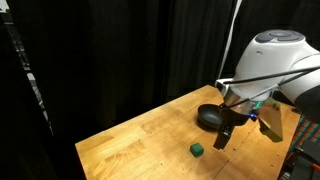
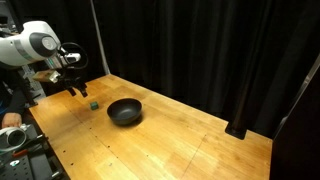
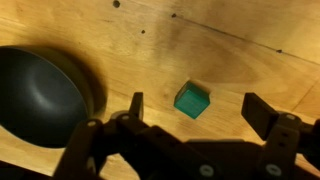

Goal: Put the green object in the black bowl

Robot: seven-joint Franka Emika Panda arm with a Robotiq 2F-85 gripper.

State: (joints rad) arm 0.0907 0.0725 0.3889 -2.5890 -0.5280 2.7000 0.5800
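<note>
The small green block (image 1: 197,150) (image 3: 192,100) is below and outward of my open fingers, so my gripper should move outward and down around it, then close.
The small green block (image 3: 192,100) lies on the wooden table, between my open fingers in the wrist view. It also shows in both exterior views (image 1: 198,150) (image 2: 94,103). The black bowl (image 3: 40,95) sits to the left of the block in the wrist view, and shows in both exterior views (image 1: 212,118) (image 2: 125,111). It is empty. My gripper (image 3: 196,108) is open and hovers above the block without touching it. In the exterior views the gripper (image 1: 224,137) (image 2: 78,90) hangs above the table near the block.
The wooden table (image 2: 180,145) has black curtains behind it in both exterior views. The block sits well in from the table's edges. Some equipment (image 2: 15,135) stands off the table's end.
</note>
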